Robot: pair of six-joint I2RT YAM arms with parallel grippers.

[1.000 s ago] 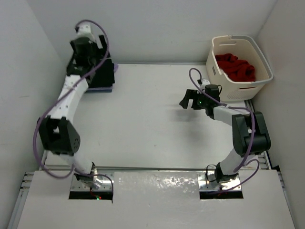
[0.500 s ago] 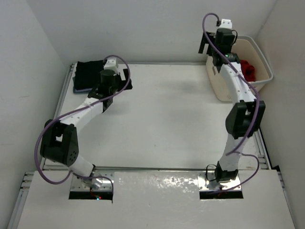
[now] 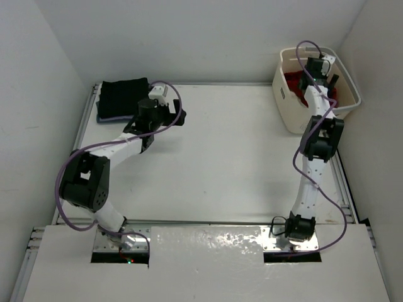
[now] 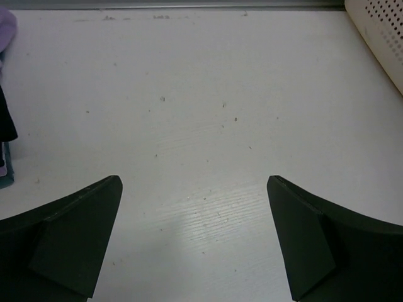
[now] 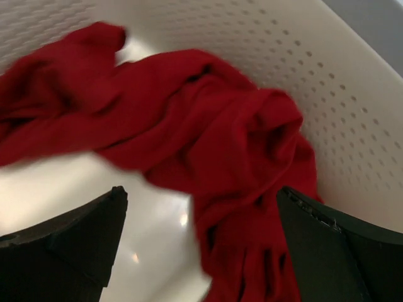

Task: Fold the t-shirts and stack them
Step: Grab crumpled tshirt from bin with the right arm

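The right gripper moves down deeper into the basket (image 3: 286, 119) next, then reaches the bunched middle of the red t-shirt (image 3: 295, 82).
A crumpled red t-shirt (image 5: 208, 126) lies inside the cream basket (image 3: 286, 119). My right gripper (image 5: 201, 239) hangs open just above it, one finger on each side, and nothing is gripped. From above, the right gripper (image 3: 322, 82) is down inside the basket over the red t-shirt (image 3: 295, 82). At the back left corner lies a folded stack with a black t-shirt (image 3: 123, 94) on top and a lavender edge (image 3: 107, 117) under it. My left gripper (image 3: 171, 114) is open over bare table just right of that stack. The left wrist view catches the stack's lavender (image 4: 5, 25), black (image 4: 5, 119) and teal (image 4: 3, 173) edges.
The white table (image 3: 227, 163) is walled in at the back and on both sides. The basket stands in the back right corner; its perforated wall (image 4: 378, 31) shows in the left wrist view. The right arm stretches upright along the table's right edge.
The right arm swung from the table to above the basket and has dropped into it. The left arm left the stack corner and moved right onto bare table.
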